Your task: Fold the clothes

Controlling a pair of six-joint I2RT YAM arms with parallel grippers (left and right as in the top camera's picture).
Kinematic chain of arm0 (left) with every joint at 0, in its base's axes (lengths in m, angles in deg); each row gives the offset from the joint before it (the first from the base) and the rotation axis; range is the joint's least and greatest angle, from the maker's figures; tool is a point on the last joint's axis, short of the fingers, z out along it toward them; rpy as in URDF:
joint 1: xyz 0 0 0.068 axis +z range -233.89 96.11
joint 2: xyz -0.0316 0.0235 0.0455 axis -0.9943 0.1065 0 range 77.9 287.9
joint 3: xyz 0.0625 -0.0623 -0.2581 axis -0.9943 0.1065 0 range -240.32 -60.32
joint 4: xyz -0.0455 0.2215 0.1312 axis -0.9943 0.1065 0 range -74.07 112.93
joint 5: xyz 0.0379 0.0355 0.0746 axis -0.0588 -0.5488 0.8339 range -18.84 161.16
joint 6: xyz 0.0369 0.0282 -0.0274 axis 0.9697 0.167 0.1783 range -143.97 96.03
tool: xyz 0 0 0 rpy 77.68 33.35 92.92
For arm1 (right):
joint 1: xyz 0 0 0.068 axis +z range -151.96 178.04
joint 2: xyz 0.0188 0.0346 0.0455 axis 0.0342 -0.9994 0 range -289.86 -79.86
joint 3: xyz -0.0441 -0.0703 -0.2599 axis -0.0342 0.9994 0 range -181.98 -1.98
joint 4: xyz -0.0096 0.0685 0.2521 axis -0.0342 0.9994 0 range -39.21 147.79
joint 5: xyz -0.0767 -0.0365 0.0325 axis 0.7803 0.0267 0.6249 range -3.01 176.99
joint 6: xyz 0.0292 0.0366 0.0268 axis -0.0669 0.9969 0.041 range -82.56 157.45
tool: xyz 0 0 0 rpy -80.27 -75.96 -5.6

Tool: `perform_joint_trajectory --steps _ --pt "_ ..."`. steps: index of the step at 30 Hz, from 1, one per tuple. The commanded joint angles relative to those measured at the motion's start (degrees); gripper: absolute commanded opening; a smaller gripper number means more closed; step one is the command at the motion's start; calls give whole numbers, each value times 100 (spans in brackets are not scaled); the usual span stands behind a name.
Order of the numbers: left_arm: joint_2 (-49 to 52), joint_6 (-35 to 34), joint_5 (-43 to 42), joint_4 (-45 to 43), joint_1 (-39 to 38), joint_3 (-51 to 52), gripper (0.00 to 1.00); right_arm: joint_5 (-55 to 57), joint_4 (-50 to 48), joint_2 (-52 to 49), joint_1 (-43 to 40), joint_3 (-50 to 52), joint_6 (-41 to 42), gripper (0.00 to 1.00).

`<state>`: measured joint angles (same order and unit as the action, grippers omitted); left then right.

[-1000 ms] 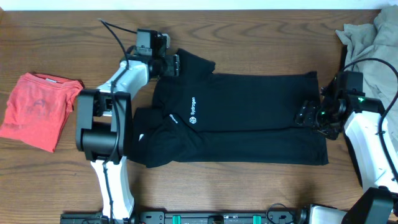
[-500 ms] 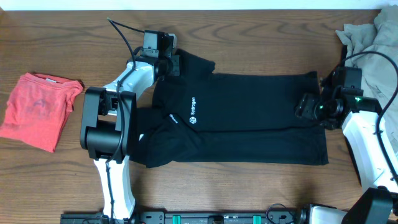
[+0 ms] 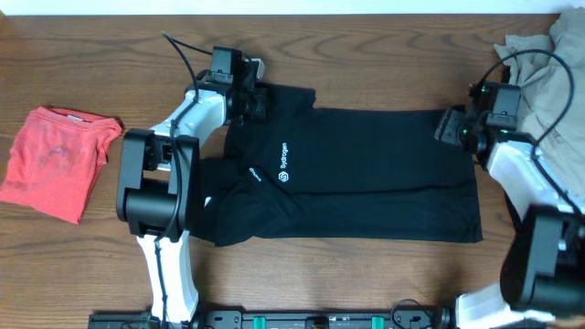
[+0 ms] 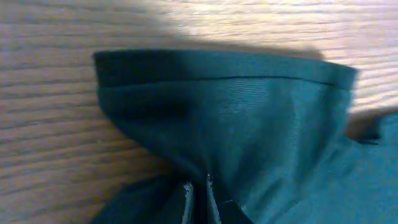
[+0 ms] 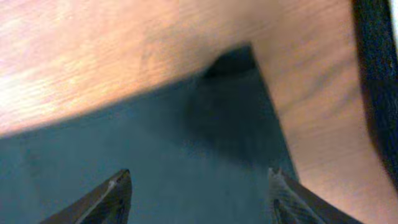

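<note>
My left gripper should pull the pinched fold back over the small white lettering (image 3: 255, 174) and let go of it there, because the lettering lies back from my gripper on uncovered cloth.
The clothes lie on the wooden table. A black collared shirt (image 3: 356, 174) with white lettering is spread flat across the middle. My left gripper (image 3: 259, 99) sits at its far left sleeve. In the left wrist view that gripper (image 4: 198, 186) is shut on a bunched fold of the sleeve (image 4: 249, 106). My right gripper (image 3: 446, 128) hovers over the shirt's far right corner. Its fingers (image 5: 118, 190) stand wide apart above flat black cloth (image 5: 186, 143), with the corner (image 5: 244, 59) just ahead of them and nothing held.
A coral-red tee (image 3: 55, 160) lies crumpled at the left edge. A beige garment (image 3: 539, 59) is heaped in the far right corner, with the right arm's cable looping over it. Both arm bases stand at the near edge.
My left gripper has closed on the sleeve. The right arm has swung from the shirt's right hem up to its far right corner, its jaws narrowing slightly.
</note>
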<state>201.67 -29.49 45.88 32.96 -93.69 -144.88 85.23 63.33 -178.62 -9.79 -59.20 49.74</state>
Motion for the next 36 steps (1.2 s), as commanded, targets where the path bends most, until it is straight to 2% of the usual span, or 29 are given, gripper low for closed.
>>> perform_joint_trajectory --steps 1,7,21,36 --pt "-494 37 -282 81 24 -136 9 610 -457 -387 11 -15 -212 67" --pt "-612 37 -256 323 24 -133 9 885 -1296 -879 -48 -15 -205 68" --pt "-612 39 -212 1045 24 -120 9 531 -2229 -1655 -44 -15 -31 68" --pt "-610 39 -212 1252 17 -116 9 546 -2896 -1742 -39 -15 208 64"
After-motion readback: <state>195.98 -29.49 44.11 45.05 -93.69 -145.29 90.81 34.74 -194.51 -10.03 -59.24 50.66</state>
